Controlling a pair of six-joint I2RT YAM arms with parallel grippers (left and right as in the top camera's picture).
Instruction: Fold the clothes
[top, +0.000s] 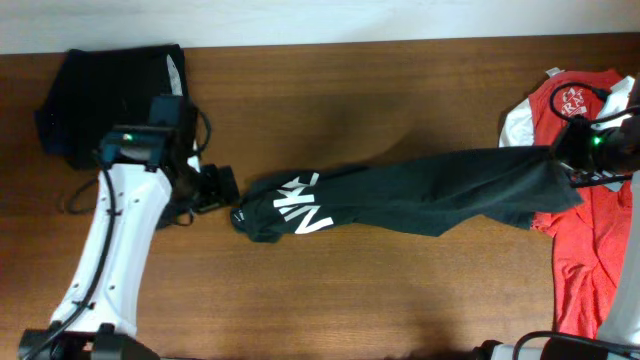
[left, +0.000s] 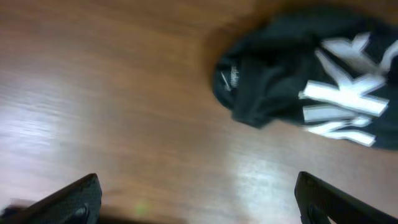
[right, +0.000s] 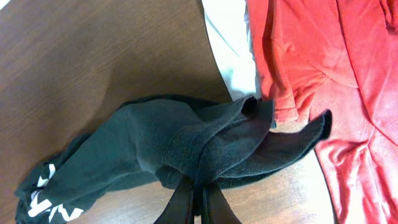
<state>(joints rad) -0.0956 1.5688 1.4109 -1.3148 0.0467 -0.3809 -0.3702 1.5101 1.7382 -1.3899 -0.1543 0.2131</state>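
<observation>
The dark shirt's lettered end (top: 260, 213) (left: 264, 90) is down and to the left gripper's right in the overhead view, so the left gripper needs to lower its spread fingers that way next and close.
The black shirt stretches across the table from middle to right, with white block lettering (top: 305, 207) at its left end. My right gripper (top: 572, 165) is shut on its right end; in the right wrist view the fingers (right: 198, 198) pinch a fold of the black cloth (right: 186, 140) lifted above the wood. My left gripper (top: 222, 188) is open and empty just left of the lettered end; in the left wrist view the fingers (left: 198, 199) are spread wide over bare wood with the lettering (left: 348, 93) ahead at upper right.
A black garment with pale lining (top: 110, 95) lies at the back left corner. A red T-shirt with white sleeves (top: 590, 230) lies along the right edge, partly under the black shirt's end; it also shows in the right wrist view (right: 323, 74). The wooden table (top: 400, 90) lies beneath.
</observation>
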